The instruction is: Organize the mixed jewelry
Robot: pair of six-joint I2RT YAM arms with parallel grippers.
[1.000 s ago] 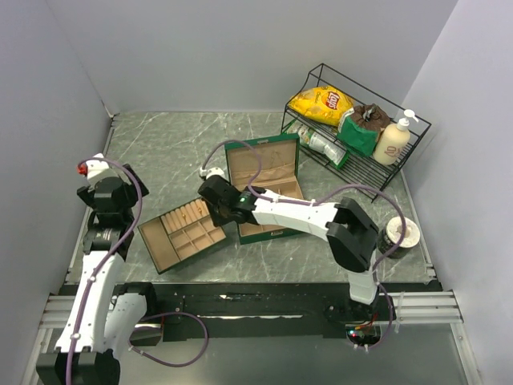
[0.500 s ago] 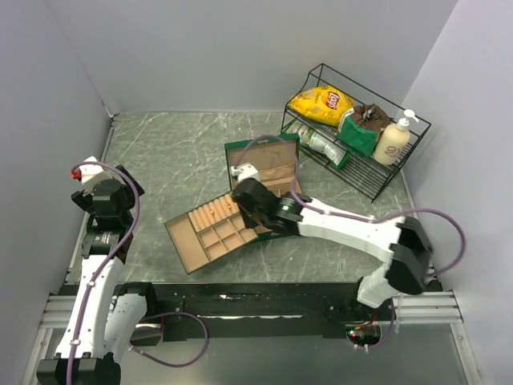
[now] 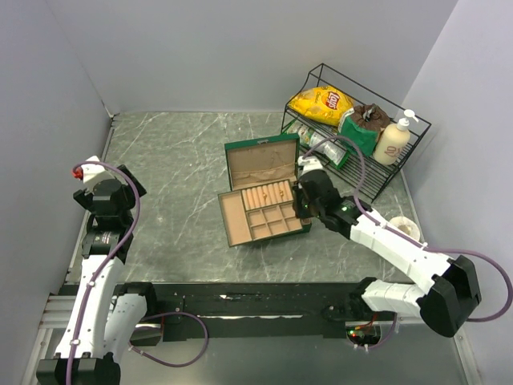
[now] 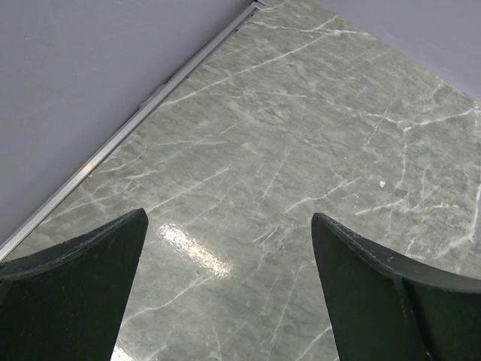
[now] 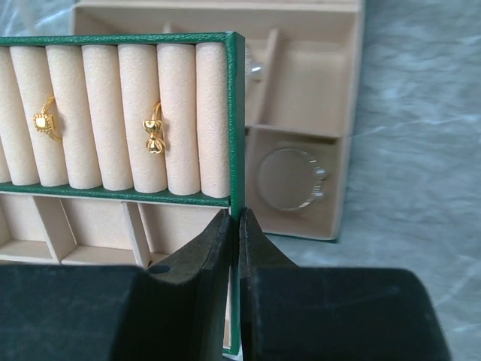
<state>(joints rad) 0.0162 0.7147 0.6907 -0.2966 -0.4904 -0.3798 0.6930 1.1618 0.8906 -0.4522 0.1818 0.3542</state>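
The box base is below my right gripper and to its right in the wrist view, so I need to lower the raised tray that way into the box base and release the tray.
My right gripper [image 5: 235, 214] is shut on the thin green right rim of the divided tan tray [image 5: 235, 113]. In the top view the tray [image 3: 240, 218] sits at mid-table, over the base of the open green box [image 3: 260, 156], with the right gripper [image 3: 302, 202] at its right edge. Two gold rings [image 5: 46, 124] [image 5: 154, 135] sit in the tray's cream rolls. Beneath the tray, a tan compartment holds a round silvery wire bangle [image 5: 289, 179]. My left gripper [image 4: 229, 226] stands open over bare marble at the far left [image 3: 88, 172], holding nothing.
A black wire rack [image 3: 377, 180] at the back right holds a yellow chips bag [image 3: 322, 103], a green bag and a pump bottle [image 3: 394, 138]. A dark round object with a white top [image 3: 403, 230] stands behind my right arm. Grey walls close three sides.
My right arm has swung right, carrying the tray from the front left to over the base of the green box. The left arm stayed almost still.
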